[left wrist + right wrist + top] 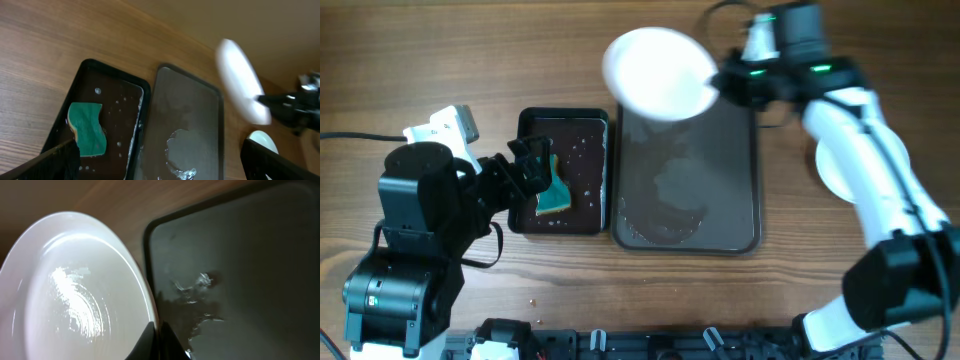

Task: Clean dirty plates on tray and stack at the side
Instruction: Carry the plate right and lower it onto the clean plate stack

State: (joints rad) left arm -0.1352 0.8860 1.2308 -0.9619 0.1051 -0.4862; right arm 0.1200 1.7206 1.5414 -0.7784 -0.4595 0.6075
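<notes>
Next, my right gripper moves to the right in the overhead view, back and down over one white plate [863, 164] beside the large grey tray.
My right gripper [718, 88] is shut on the rim of a white plate [658, 72] and holds it tilted in the air above the far end of the large grey tray [740, 150]. In the right wrist view the plate [75, 285] shows wet streaks, pinched at my fingertips [156, 330]. The tray [200, 125] holds only a wet smear. Another white plate [832, 165] lies on the table right of the tray, partly hidden by my right arm. My left gripper [532, 172] is open over the black tray, beside the teal sponge [557, 193].
The small glossy black tray [582, 130] sits left of the large grey tray, wet, with the teal sponge [87, 129] in it. Wood table all around. Cables run at the far right edge.
</notes>
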